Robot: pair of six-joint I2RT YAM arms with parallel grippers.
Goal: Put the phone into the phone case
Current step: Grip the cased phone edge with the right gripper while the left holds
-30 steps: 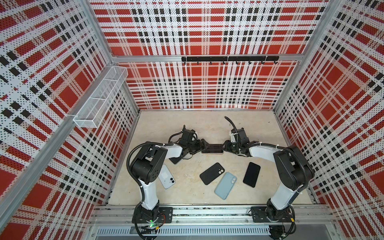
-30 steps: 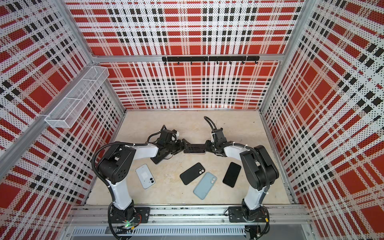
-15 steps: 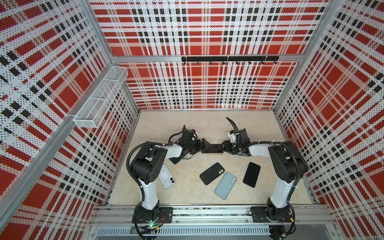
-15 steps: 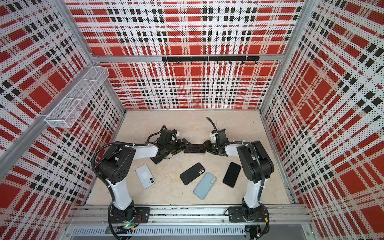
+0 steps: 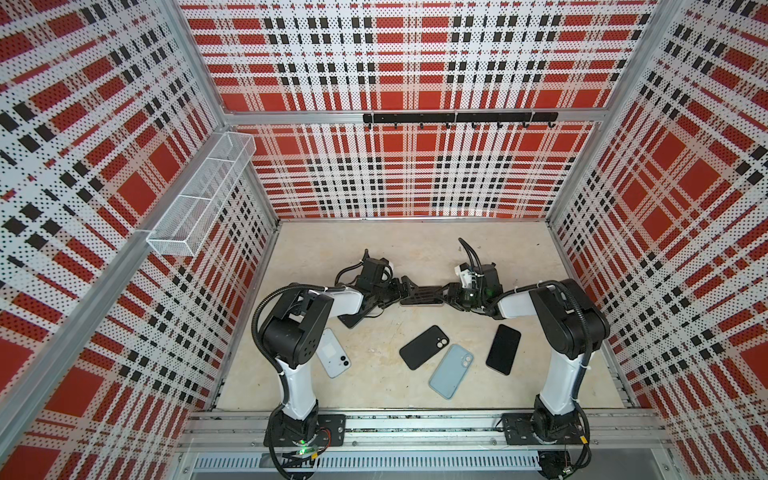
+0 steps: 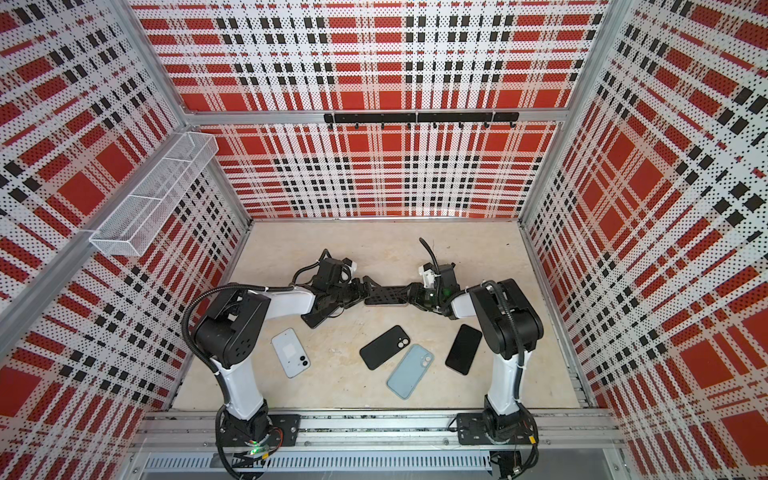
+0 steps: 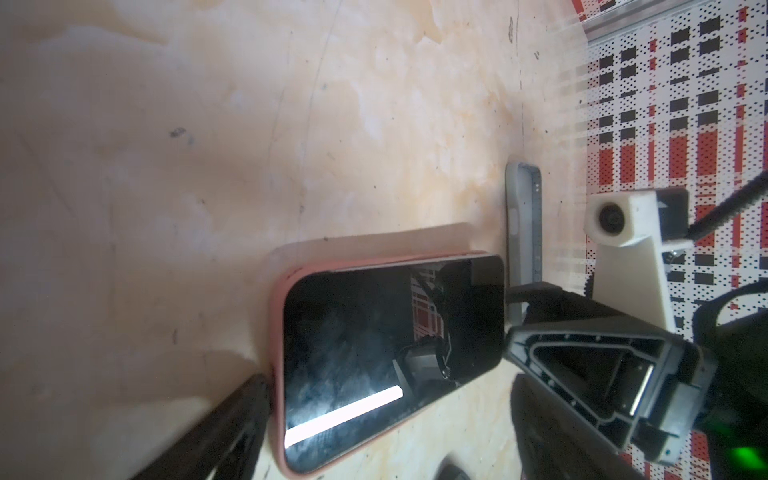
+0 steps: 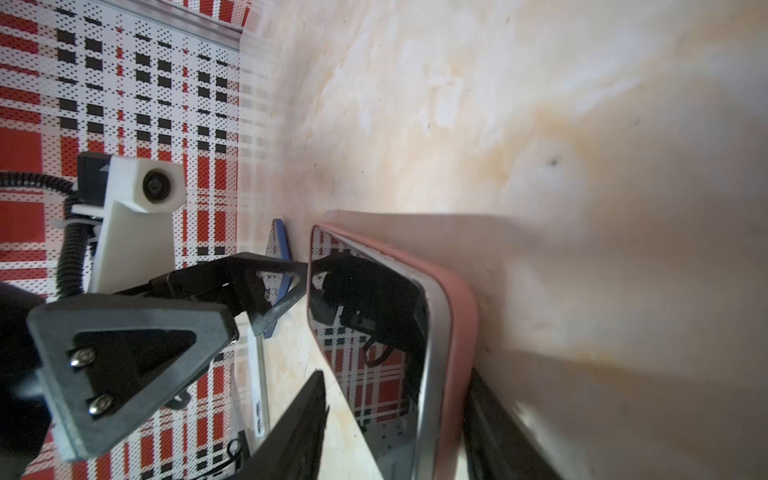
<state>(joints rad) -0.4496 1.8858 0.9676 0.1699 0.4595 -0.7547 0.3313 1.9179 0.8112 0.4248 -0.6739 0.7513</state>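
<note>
The robot's right gripper needs to stay beside the phone next and close its fingers across the pink end of the case (image 5: 442,296) (image 8: 453,364), since that end is already between them.
A phone (image 7: 374,332) with a dark screen sits in a salmon-pink phone case (image 7: 277,332) and lies flat mid-table. In both top views the two grippers' fingers cover only its ends (image 5: 420,296) (image 6: 384,296). My left gripper (image 7: 388,386) (image 5: 404,290) is open, with its fingers (image 7: 224,432) standing wide on either side of one end. At the opposite end is my right gripper (image 8: 395,374) (image 5: 451,296), which is also open. One of its fingers lies against the pink case (image 8: 457,311) and the other stands off the screen (image 8: 374,332).
Nearer the front lie a black case (image 5: 424,347), a light blue case (image 5: 451,370), a black phone (image 5: 503,349) and a white phone (image 5: 332,353) beside the left arm. A dark flat item (image 5: 351,320) lies under the left forearm. Plaid walls enclose the table.
The right arm's elbow has swung inward while its gripper stayed at the phone. The left jaws have spread a little wider. The phone has shifted slightly left and back.
</note>
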